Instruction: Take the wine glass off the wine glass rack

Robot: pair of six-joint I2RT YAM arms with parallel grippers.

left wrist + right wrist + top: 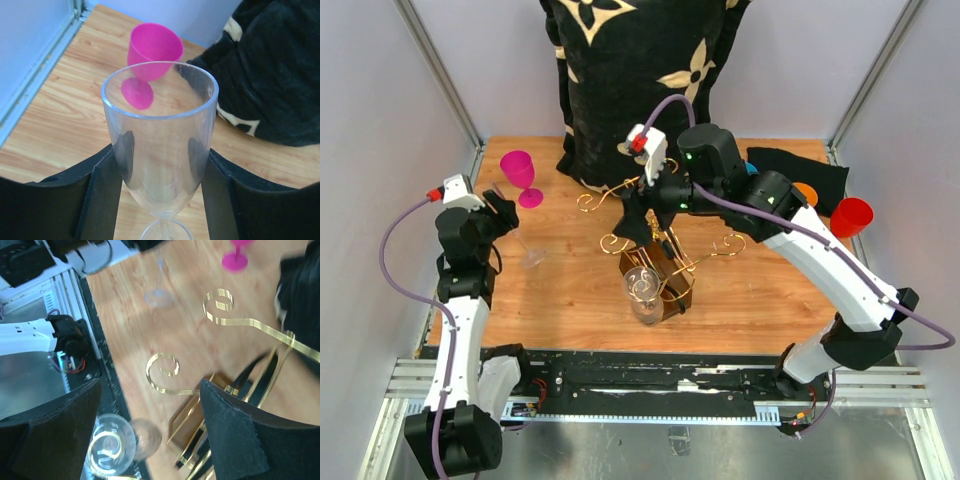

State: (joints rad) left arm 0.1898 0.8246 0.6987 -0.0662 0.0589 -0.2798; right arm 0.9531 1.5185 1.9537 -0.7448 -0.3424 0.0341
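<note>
The robot's left gripper should go down next and release the upright wine glass on the bare tabletop below it, near the pink wine glass.
The gold wire wine glass rack stands mid-table on its dark wooden base. One clear wine glass hangs upside down from its front arm, and in the right wrist view this hanging glass shows round foot up. My right gripper hovers over the rack's top, open, and the right gripper has only a gold scroll below its gap. My left gripper is shut on a second clear wine glass, held upright by the bowl well above the table at the left.
A pink wine glass stands at the back left, just behind the left gripper. A black pillow with gold flowers leans at the back centre. At the back right are a black cloth and a red cup.
</note>
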